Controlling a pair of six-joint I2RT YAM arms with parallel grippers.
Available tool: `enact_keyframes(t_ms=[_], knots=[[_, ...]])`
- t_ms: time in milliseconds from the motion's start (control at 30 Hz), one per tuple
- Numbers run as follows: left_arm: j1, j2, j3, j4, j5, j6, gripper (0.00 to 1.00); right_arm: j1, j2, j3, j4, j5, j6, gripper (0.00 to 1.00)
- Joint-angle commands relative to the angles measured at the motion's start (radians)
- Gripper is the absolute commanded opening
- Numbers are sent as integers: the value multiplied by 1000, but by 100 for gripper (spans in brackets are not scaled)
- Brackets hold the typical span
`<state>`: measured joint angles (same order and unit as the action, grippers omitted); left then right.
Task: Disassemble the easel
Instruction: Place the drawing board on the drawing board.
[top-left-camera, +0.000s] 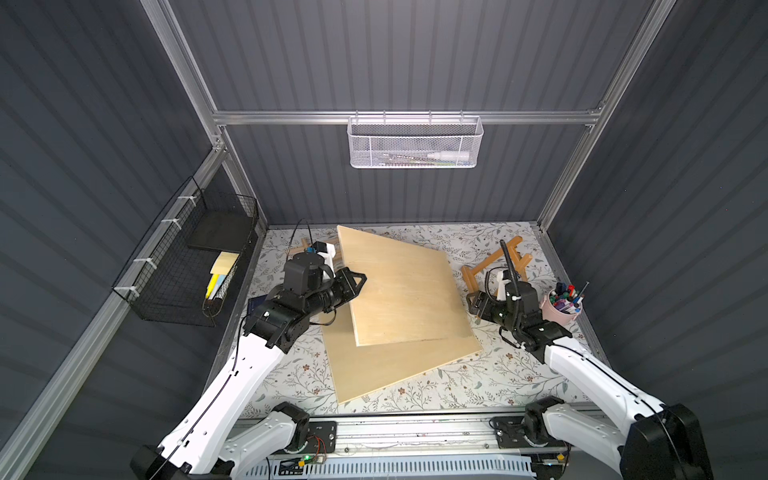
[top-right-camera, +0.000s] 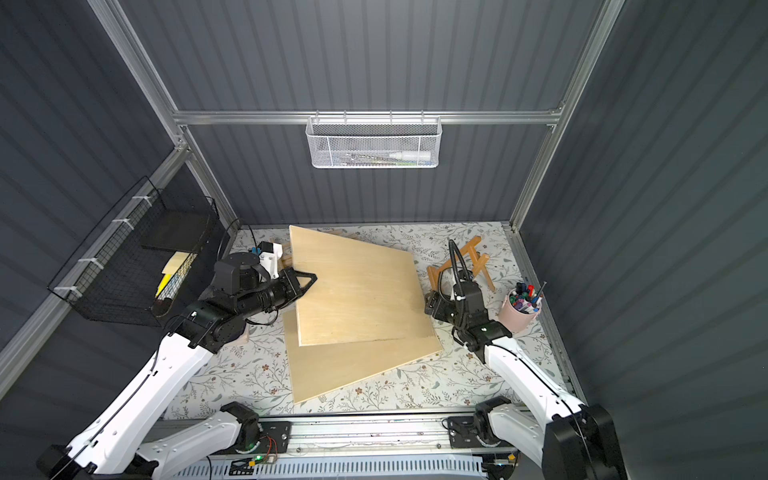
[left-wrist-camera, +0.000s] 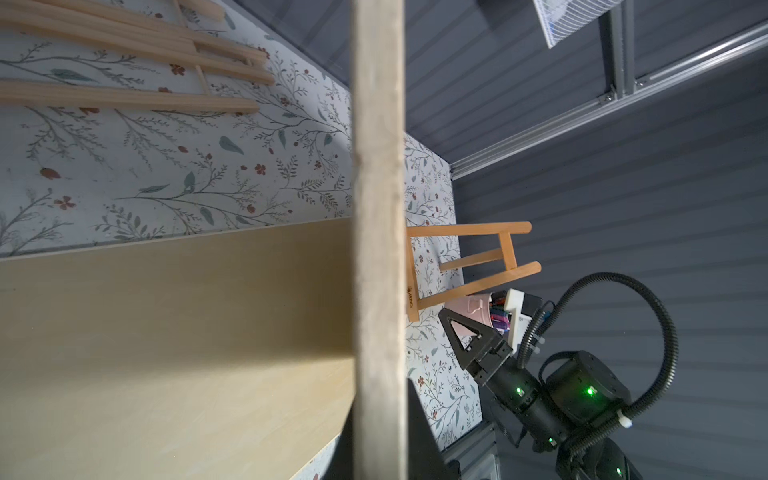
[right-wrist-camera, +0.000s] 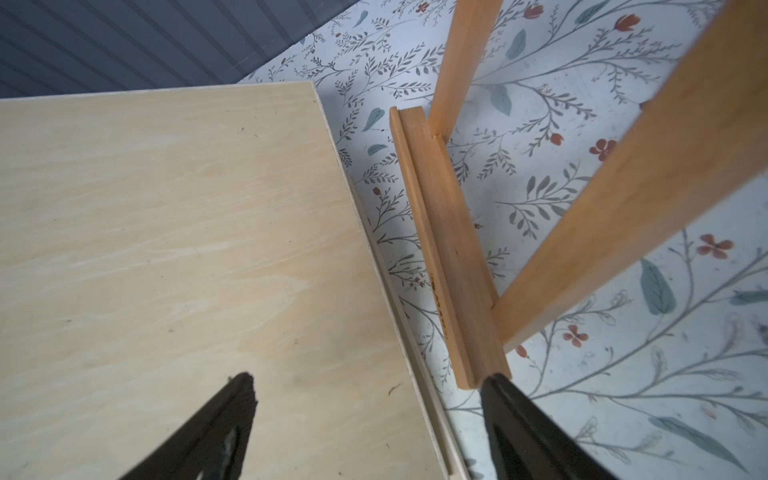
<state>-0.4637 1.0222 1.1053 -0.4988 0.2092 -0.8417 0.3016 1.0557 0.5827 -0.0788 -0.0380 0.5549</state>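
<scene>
The board's edge by the easel (top-left-camera: 494, 266) is already low. My left gripper will next lower the raised edge of the tilted board down toward the flat board (top-left-camera: 344, 352) and let go of it.
A pale wooden board (top-left-camera: 399, 286) (top-right-camera: 353, 291) hangs tilted over a second board (top-left-camera: 395, 365) that lies flat on the table. My left gripper (top-left-camera: 359, 282) (top-right-camera: 309, 280) is shut on the tilted board's left edge, seen end-on in the left wrist view (left-wrist-camera: 378, 208). A small orange-brown easel (top-left-camera: 494, 266) (left-wrist-camera: 469, 266) (right-wrist-camera: 449, 249) stands at the back right. My right gripper (top-left-camera: 471, 301) (right-wrist-camera: 370, 382) is open and holds nothing. It hovers over the boards' right edge, one fingertip (right-wrist-camera: 494, 384) right by the easel's ledge. A pale wooden frame (top-left-camera: 303, 247) (left-wrist-camera: 124, 54) lies flat at the back left.
A pink cup of markers (top-left-camera: 561, 305) stands just right of my right wrist. A black wire basket (top-left-camera: 187, 270) hangs on the left wall and a white mesh basket (top-left-camera: 413, 143) on the back wall. A dark blue item (top-left-camera: 253, 307) lies under my left arm.
</scene>
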Motion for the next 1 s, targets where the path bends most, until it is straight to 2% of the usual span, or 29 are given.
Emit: enact_keyframes(t_ms=[0,200,367,467,800,967], knots=[[16,12,-53,75,-44,145,0,5,-2,18,-7,2,-21,87],[82,27,-161,109,-51,202,0,7,2,19,-12,13,-24,87],[115,52,-201,101,-116,248,12,9,20,23,-10,8,-25,87],[148,57,-223,108,-140,268,13,10,27,25,-9,7,-24,87],[194,76,-241,123,-191,319,44,14,42,27,-7,3,-22,87],[197,87,-260,148,-193,322,51,17,44,25,-5,8,-22,87]])
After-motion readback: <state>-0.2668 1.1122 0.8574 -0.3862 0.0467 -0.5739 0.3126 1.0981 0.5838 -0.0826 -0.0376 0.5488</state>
